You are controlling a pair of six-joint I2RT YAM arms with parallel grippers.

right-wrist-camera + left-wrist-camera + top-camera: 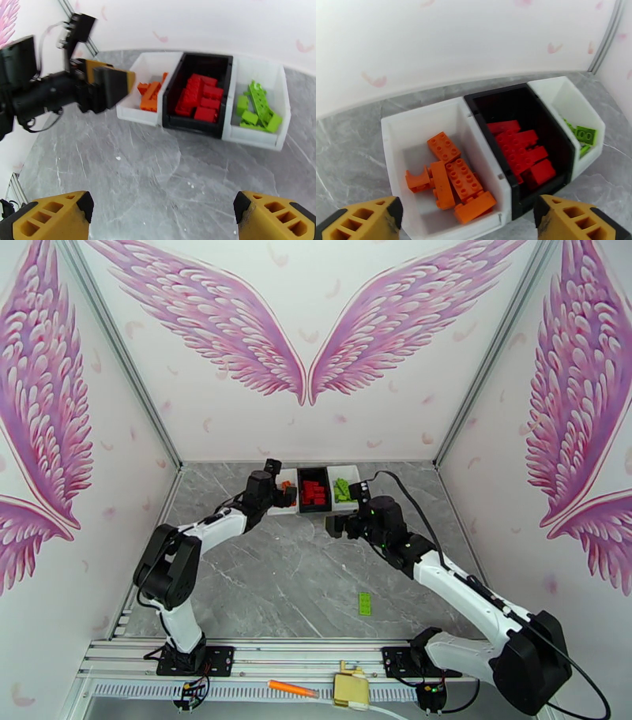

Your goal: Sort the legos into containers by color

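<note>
The green lego is below the robot's right gripper and nearer the robot's base, so the right gripper will next move back and down to close on the lego's long sides.
Three containers stand in a row at the back of the table. The left white bin [391,130] holds several orange legos [454,175]. Red legos [521,152] fill the black bin [501,98], and green legos [256,108] lie in the right white bin [260,67]. One green lego [364,602] lies flat on the table, near the front. My left gripper [468,215] hovers open over the near end of the orange bin, nothing between its fingers [359,221]. In front of the bins my right gripper [162,215] stands open and empty above bare table.
An orange marker pen [292,688] and a small yellow block [350,688] lie on the rail at the front, beyond the table edge. Pink-winged walls enclose the table on three sides. The left arm [47,94] reaches across at the left of the right wrist view.
</note>
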